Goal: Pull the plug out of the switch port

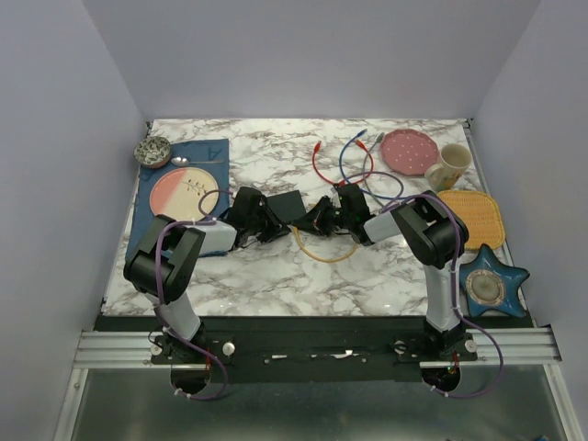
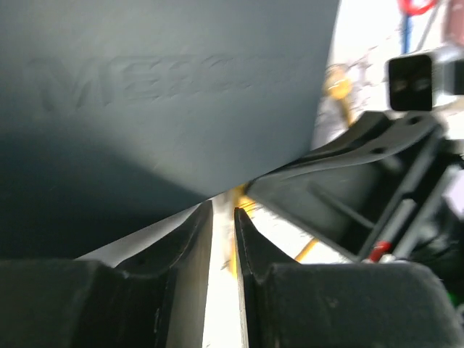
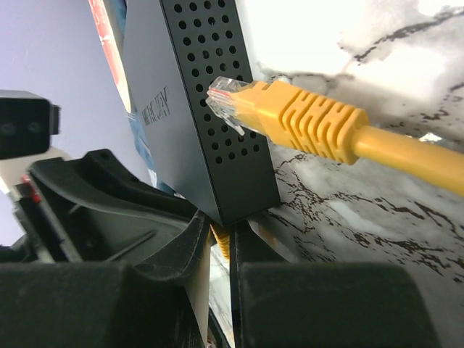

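Note:
The plug in my right gripper needs to go up and outward next, toward the red cable, which lies outward of the gripper and clear of the switch, and I need to let go of the plug there.
The switch is a flat black box lying mid-table between my two grippers. It fills the upper left of the left wrist view and shows a perforated side in the right wrist view. My right gripper is shut on the ribbed yellow plug at the switch's lower corner. The port itself is hidden. The cable's other yellow plug hangs free beside the switch. My left gripper is at the switch's front edge, jaws almost together with nothing between them.
The yellow cable loops on the marble in front of the switch. Red and blue cables lie behind. A pink-and-cream plate on a blue mat, a bowl, a pink dotted plate, a mug, an orange mat and a star dish ring the sides.

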Robot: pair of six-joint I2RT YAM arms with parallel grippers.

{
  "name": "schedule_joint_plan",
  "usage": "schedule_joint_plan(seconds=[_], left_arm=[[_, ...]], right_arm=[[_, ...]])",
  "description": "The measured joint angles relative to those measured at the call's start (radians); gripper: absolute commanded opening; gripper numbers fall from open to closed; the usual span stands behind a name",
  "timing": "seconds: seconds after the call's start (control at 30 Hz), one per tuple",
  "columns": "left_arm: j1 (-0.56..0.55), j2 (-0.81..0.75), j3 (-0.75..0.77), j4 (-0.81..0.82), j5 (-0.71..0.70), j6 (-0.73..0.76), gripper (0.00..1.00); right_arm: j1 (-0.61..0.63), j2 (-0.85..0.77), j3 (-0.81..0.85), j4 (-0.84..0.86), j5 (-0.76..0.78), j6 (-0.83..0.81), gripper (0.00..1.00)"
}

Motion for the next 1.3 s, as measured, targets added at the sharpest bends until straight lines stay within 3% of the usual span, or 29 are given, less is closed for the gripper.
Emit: schedule_joint_plan(seconds=[0.37, 0.7, 0.93, 1.1, 1.3], left_arm=[[0.000, 0.021, 0.049, -0.088, -0.079, -0.026, 0.29], [0.000, 0.056, 0.102, -0.109, -0.122, -0.052, 0.29], [0.002, 0.000, 0.068, -0.111, -0.156, -0.049, 0.29], [0.009, -0.161, 0.006, -0.112, -0.195, -0.038, 0.29], [0.009, -0.279, -0.053, -0.105, -0.206, -0.028, 0.29]], right_arm=[[-0.002, 0.000, 0.005, -0.009, -0.019, -0.051, 0.01], [0.015, -0.024, -0.031, -0.080, -0.142, -0.142, 0.01], [0.019, -0.286, -0.145, -0.260, -0.050, -0.245, 0.01], [0.021, -0.557, -0.007, -0.443, 0.085, -0.351, 0.00], [0.013, -0.624, 0.286, -0.629, 0.281, -0.473, 0.01]])
